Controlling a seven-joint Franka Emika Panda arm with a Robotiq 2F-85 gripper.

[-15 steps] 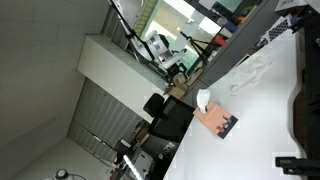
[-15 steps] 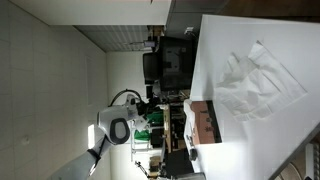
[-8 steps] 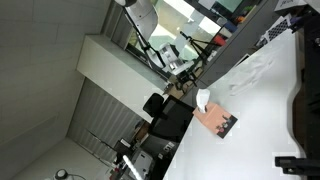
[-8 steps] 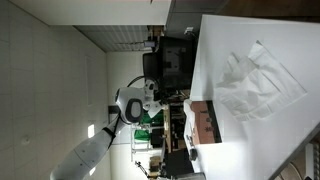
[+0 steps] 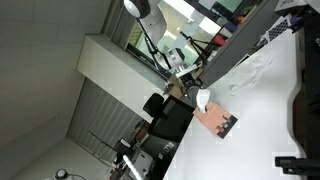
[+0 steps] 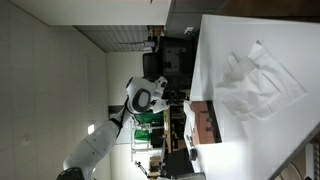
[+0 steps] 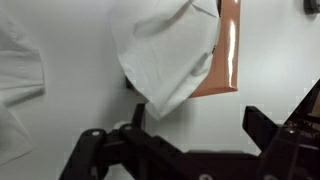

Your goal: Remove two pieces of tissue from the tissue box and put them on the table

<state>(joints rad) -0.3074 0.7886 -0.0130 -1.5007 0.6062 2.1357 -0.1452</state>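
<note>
My gripper shifts slightly beside the tissue box next, then closes its fingers on the tissue's loose tip [image 5: 203, 93] [image 7: 163, 108], which already reaches between them.
The salmon-pink tissue box [image 7: 229, 50] lies on the white table [image 7: 70, 40]. A creased white tissue [image 7: 165, 55] sticks out of the box. In the wrist view my gripper [image 7: 180, 135] is open and empty, with its dark fingers on either side of the view just short of the box. Another loose tissue [image 7: 18, 85] lies on the table at the left. In both exterior views the box [image 5: 215, 119] [image 6: 205, 122] sits near the table edge, with pulled tissue [image 5: 255, 70] [image 6: 250, 80] spread on the table. My arm [image 5: 150, 20] [image 6: 145, 97] hangs off to the side of the table.
A dark object [image 5: 305, 95] lies along the table edge, and another dark object [image 5: 295, 162] sits near the corner. Black chairs [image 5: 165, 115] and lab clutter stand beyond the table. Bare tabletop [image 6: 240, 150] lies beside the box.
In both exterior views my arm has swung closer to the table and the box. The box and the tissues have not moved.
</note>
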